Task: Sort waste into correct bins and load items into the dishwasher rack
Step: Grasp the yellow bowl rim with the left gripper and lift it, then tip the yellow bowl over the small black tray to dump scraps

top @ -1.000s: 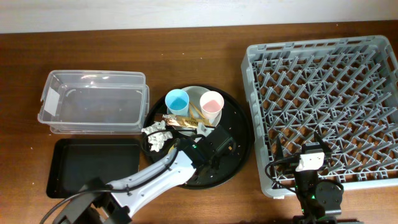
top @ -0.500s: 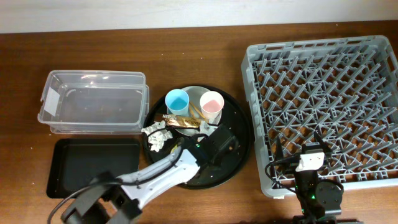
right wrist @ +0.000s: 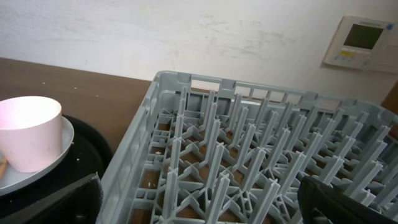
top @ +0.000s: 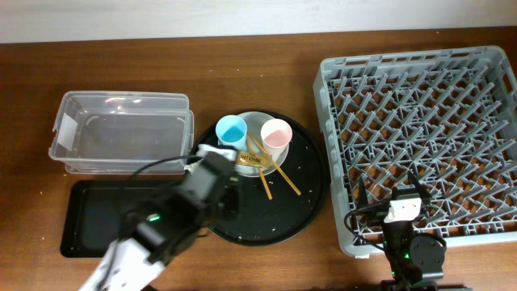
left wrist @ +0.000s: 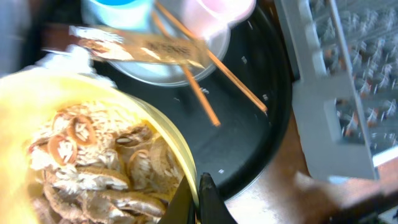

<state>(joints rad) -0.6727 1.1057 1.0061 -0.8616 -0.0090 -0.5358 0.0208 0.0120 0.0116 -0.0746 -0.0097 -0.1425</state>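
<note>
I will next tip the bowl (left wrist: 163, 134) full of scraps in my left gripper over the flat black tray, then lower and release it on the round tray's near part.
My left gripper (left wrist: 199, 198) is shut on the rim of the yellow bowl (left wrist: 163, 134), which holds beige-brown food scraps (left wrist: 93, 168). In the overhead view the left gripper (top: 214, 171) is over the left edge of the round black tray (top: 303, 202) and hides the bowl. The blue cup (top: 231, 129) and pink cup (top: 275, 133) stand on the grey-green plate (top: 254, 123). The Nescafe coffee sachet (top: 249, 159) and chopsticks (top: 272, 171) lie beside them. My right gripper (right wrist: 199, 205) is open and empty at the front edge of the dishwasher rack (top: 420, 121).
The clear tub (top: 121, 133) stands at the left, with the flat black tray (top: 93, 218) in front of it. A white crumpled patch, likely the napkin (left wrist: 73, 57), shows blurred behind the bowl in the left wrist view.
My left arm has swung left from the middle of the round tray to its left edge, taking the yellow bowl with it. The chopsticks are now uncovered. The right arm has not moved.
</note>
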